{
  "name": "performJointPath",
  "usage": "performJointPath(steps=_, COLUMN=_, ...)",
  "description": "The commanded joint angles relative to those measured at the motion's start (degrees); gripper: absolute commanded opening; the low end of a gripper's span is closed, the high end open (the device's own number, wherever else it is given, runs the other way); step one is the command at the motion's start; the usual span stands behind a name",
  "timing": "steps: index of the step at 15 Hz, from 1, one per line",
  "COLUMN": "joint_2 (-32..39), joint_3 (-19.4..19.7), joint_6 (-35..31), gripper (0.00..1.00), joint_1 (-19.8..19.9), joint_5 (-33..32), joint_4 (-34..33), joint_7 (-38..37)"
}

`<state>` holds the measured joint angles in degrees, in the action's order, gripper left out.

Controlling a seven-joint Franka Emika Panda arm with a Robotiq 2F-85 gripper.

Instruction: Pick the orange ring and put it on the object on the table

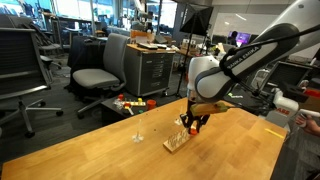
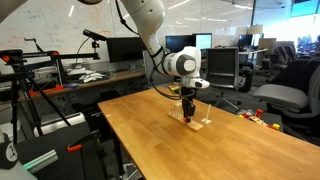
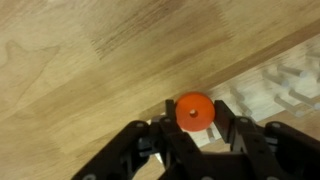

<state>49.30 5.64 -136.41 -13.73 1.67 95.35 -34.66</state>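
I will next lower my gripper slightly and release the orange ring (image 3: 193, 111) onto the end of the pegged board, just below my gripper and already under the ring.
The orange ring (image 3: 193, 111) is a small round orange-red disc with a centre hole, held between the black fingers of my gripper (image 3: 193, 118) in the wrist view. In both exterior views the gripper (image 1: 194, 123) (image 2: 189, 110) hangs just above the small light-wood board with thin pegs (image 1: 177, 144) (image 2: 197, 122). The ring shows as a small orange spot at the fingertips (image 1: 194, 127). In the wrist view a pale edge of the board (image 3: 262, 95) lies to the right, behind the fingers. The pegs can be seen there, thin and pale.
The wooden table (image 1: 120, 150) (image 2: 230, 150) carries a small pale thin-stemmed stand (image 1: 139, 131) beside the board. Office chairs (image 1: 100, 70), a cabinet (image 1: 152, 68) and desks with monitors (image 2: 120, 48) stand beyond the table. Coloured objects lie on a small black table beside it.
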Motion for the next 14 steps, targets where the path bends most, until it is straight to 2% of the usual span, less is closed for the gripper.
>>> performJointPath(steps=1, joint_2=1.4, joint_3=-0.6, joint_6=0.9, gripper=0.18, joint_1=0.8, joint_5=0.4, joint_4=-2.2, joint_7=0.8)
performJointPath(steps=14, joint_2=3.2, joint_3=-1.3, joint_6=1.2, gripper=0.18, joint_1=1.4, joint_5=1.1, joint_4=-4.0, joint_7=1.2)
